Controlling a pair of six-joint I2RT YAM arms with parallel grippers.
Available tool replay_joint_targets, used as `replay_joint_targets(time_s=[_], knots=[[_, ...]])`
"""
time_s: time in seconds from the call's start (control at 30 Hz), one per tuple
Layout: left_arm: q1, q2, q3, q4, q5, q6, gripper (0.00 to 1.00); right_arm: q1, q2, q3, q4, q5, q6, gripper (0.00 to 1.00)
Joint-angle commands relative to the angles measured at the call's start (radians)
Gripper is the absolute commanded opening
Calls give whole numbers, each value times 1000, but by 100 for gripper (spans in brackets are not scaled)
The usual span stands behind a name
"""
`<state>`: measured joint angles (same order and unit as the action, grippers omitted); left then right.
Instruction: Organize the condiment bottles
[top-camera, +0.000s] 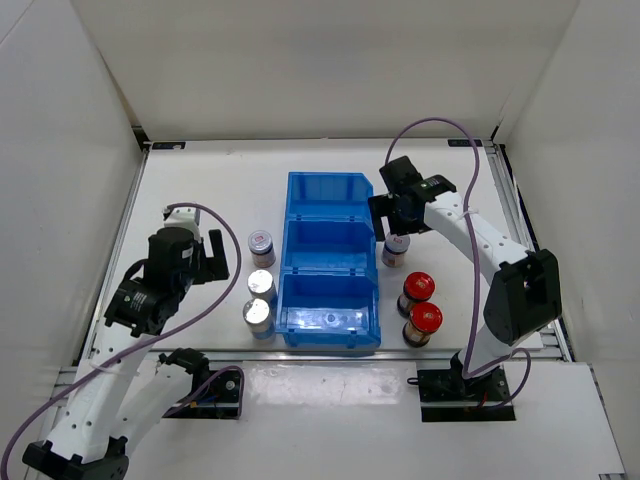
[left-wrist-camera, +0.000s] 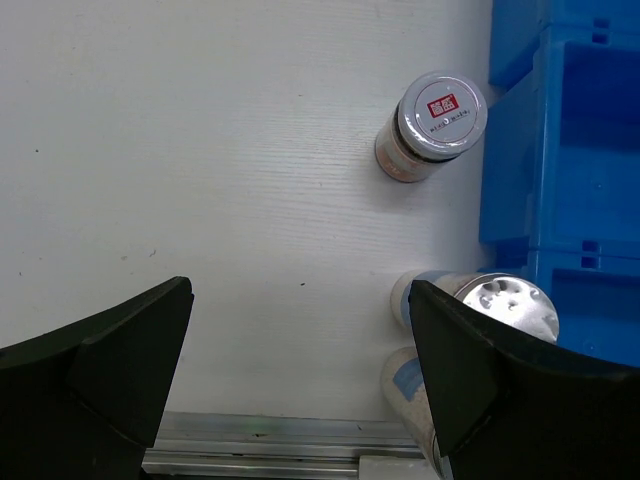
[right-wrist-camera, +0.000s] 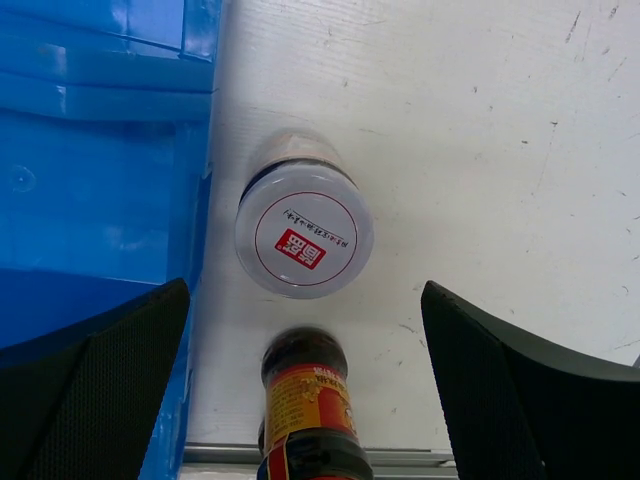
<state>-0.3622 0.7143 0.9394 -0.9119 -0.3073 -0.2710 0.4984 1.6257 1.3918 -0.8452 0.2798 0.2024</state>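
Note:
The cap of the grey-white capped jar (top-camera: 398, 243) (right-wrist-camera: 304, 232) beside the bin is still below my open fingers. My right gripper needs to go down around the cap and close next.
Six condiment jars stand beside the blue bin (top-camera: 330, 322). On its left are a grey-white capped jar (top-camera: 261, 243) and two silver-capped jars (top-camera: 262, 283) (top-camera: 258, 314). On its right are a grey-white capped jar (top-camera: 396, 250) and two red-capped jars (top-camera: 417, 287) (top-camera: 426, 319). My left gripper (top-camera: 216, 260) is open and empty, left of the silver-capped jars. The left wrist view shows the grey-white cap (left-wrist-camera: 441, 112) and a silver cap (left-wrist-camera: 512, 305) beyond my open left gripper (left-wrist-camera: 300, 330). My right gripper (right-wrist-camera: 305, 290) is open above the right grey-white capped jar (right-wrist-camera: 304, 243), not touching it.
The bin has three compartments in a row and shows in both wrist views (left-wrist-camera: 565, 150) (right-wrist-camera: 95, 160). A dark jar with an orange label (right-wrist-camera: 305, 400) stands just near of the grey-white capped one. The table's metal front edge (left-wrist-camera: 270, 432) lies close below the left gripper.

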Motion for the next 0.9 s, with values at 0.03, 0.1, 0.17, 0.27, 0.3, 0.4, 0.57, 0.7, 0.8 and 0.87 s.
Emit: replay_joint_targets(time_s=[0.03, 0.1, 0.17, 0.27, 0.3, 0.4, 0.57, 0.7, 0.8, 0.87], knots=[[-3, -3, 2, 11, -7, -4, 100, -3, -15, 7, 23, -2, -20, 100], [-3, -3, 2, 11, -7, -4, 100, -3, -15, -7, 32, -2, -20, 100], [-3, 7, 2, 11, -7, -4, 100, -3, -6, -31, 32, 41, 5, 100], [-3, 17, 2, 11, -7, -4, 100, -3, 36, -21, 32, 49, 5, 100], [-3, 17, 2, 11, -7, -4, 100, -3, 45, -20, 32, 48, 5, 100], [-3, 27, 2, 11, -7, -4, 100, -3, 88, -11, 32, 48, 15, 100], [-3, 56, 2, 11, 2, -4, 100, -3, 169, 32, -6, 48, 35, 100], [-3, 56, 2, 11, 2, 6, 100, -12, 189, 32, 21, 15, 55, 99], [-3, 47, 2, 11, 2, 6, 100, -21, 198, 32, 21, 15, 65, 95], [-3, 47, 2, 11, 2, 6, 100, -34, 198, 32, 31, 15, 75, 92]])
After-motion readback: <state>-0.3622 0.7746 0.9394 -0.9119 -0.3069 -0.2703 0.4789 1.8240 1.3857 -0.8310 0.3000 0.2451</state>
